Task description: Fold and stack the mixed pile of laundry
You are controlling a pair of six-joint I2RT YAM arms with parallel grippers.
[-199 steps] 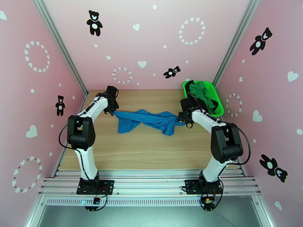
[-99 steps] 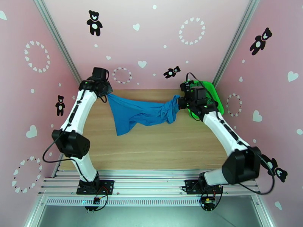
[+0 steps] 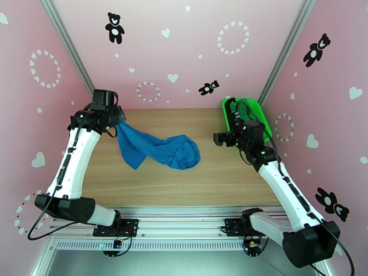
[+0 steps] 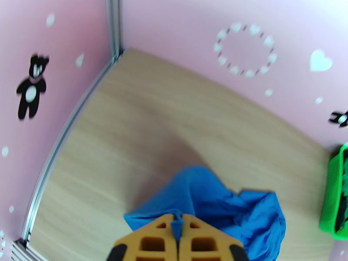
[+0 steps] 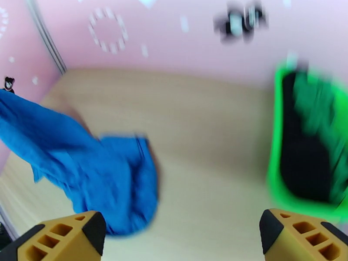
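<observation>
I will next move my right gripper away from the basket and down onto the T-shirt's bunched end, because that end lies below the gripper's open fingers, across bare wood.
The medium-blue T-shirt (image 3: 156, 149) hangs from my left gripper (image 3: 118, 121), which is raised at the table's left and shut on one corner of it. The shirt's far end (image 3: 184, 155) droops in a bunch over the table's middle. In the left wrist view the blue cloth (image 4: 209, 205) is pinched between my yellow fingers (image 4: 195, 240). My right gripper (image 3: 219, 138) is open and holds nothing, right of the shirt; its spread fingers (image 5: 69, 233) frame mostly bare wood, with the blurred blue T-shirt (image 5: 87, 170) off to the left. The green garment (image 3: 244, 112) and the black garment (image 5: 304, 162) lie in the basket.
A bright green mesh basket (image 3: 266, 133) stands at the table's back right corner, close behind my right wrist. Pink walls enclose the wooden table (image 3: 184, 185) on three sides. Bare wood lies in front of the shirt and between it and the basket.
My right gripper has let go of the shirt and drawn back to the right. My left arm has swung left and up, so the shirt's freed end has dropped toward the table's middle.
</observation>
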